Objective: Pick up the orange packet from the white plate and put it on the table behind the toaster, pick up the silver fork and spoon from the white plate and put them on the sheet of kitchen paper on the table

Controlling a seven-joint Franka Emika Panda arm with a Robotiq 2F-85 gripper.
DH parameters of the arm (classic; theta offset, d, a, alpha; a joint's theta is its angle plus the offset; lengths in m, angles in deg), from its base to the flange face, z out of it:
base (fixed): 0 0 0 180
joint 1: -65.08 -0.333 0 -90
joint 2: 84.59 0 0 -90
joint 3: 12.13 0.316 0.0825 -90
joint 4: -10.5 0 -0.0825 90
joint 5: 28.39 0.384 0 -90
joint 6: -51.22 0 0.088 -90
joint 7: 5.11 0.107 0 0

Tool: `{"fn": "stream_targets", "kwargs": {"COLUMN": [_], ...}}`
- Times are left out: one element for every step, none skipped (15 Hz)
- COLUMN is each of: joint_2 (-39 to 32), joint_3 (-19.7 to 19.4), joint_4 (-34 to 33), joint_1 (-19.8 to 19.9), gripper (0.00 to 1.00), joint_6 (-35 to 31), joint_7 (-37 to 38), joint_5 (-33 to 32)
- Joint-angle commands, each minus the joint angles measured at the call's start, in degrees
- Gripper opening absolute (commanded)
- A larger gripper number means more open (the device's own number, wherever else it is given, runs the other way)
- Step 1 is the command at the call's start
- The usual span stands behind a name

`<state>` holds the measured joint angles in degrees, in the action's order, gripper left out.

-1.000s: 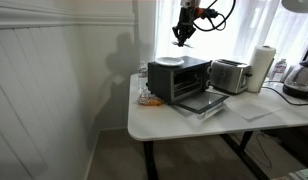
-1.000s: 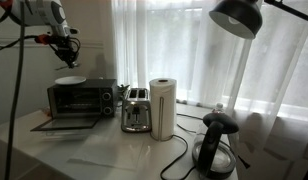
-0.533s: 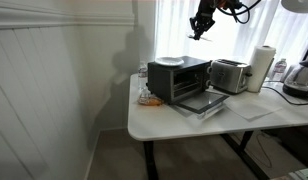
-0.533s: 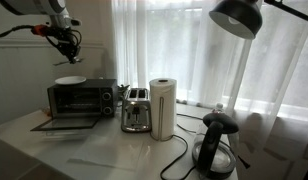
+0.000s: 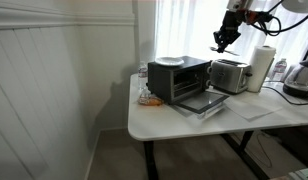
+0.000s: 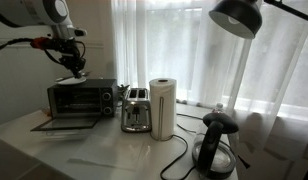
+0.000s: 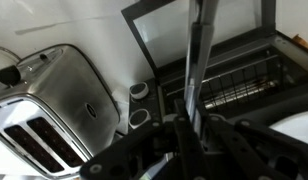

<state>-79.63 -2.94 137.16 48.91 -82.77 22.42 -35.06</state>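
Observation:
The sheet of kitchen paper (image 5: 250,111) is empty, so I will swing my gripper away from the toaster oven (image 5: 179,80) and down onto that sheet to let go of the handle.
My gripper (image 5: 224,42) hangs in the air above the silver toaster (image 5: 230,75), to the right of the white plate (image 5: 169,61) on top of the black toaster oven (image 5: 179,80). In the wrist view the gripper (image 7: 184,125) is shut on a long silver cutlery handle (image 7: 199,50); I cannot tell whether it is the fork or the spoon. The other exterior view shows the gripper (image 6: 74,70) just over the toaster oven (image 6: 82,97). A small orange thing (image 5: 148,98) lies on the table left of the oven. A sheet of kitchen paper (image 5: 250,111) lies on the table in front.
The oven door (image 5: 204,101) is open towards the table front. A paper towel roll (image 5: 261,68) stands next to the toaster, and a black kettle (image 5: 299,78) beyond it. A lamp head (image 6: 239,15) hangs at the top. Curtains close the back.
My gripper has moved from above the white plate sideways towards the toaster and come down a little, carrying the silver cutlery.

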Motion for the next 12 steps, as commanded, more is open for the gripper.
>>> {"fn": "stream_targets", "kwargs": {"joint_2": [8.7,10.22,11.6,13.07,14.51,15.98,17.44,18.81,12.85,14.08,14.94,15.45], "joint_3": [0.71,0.68,0.61,0.53,0.46,0.49,0.61,0.61,1.49,1.47,1.47,1.48], "joint_4": [14.46,17.81,21.15,24.53,27.95,31.4,34.99,38.44,30.54,33.57,35.2,35.58], "joint_1": [3.42,4.38,5.28,6.21,7.2,8.49,10.0,11.39,10.48,11.55,12.17,12.35], "gripper": [0.03,0.03,0.03,0.03,0.03,0.03,0.03,0.03,0.11,0.11,0.11,0.11], "joint_6": [-5.64,-6.98,-8.58,-10.13,-11.73,-13.5,-15.67,-17.93,-13.76,-15.55,-16.33,-16.37], "joint_7": [-0.08,0.02,0.02,-0.15,-0.32,0.02,0.82,1.09,-0.78,-0.86,-0.91,-0.93], "joint_5": [0.8,0.12,0.14,0.02,-0.2,-0.99,-1.72,-1.86,0.49,0.48,0.42,0.42]}}
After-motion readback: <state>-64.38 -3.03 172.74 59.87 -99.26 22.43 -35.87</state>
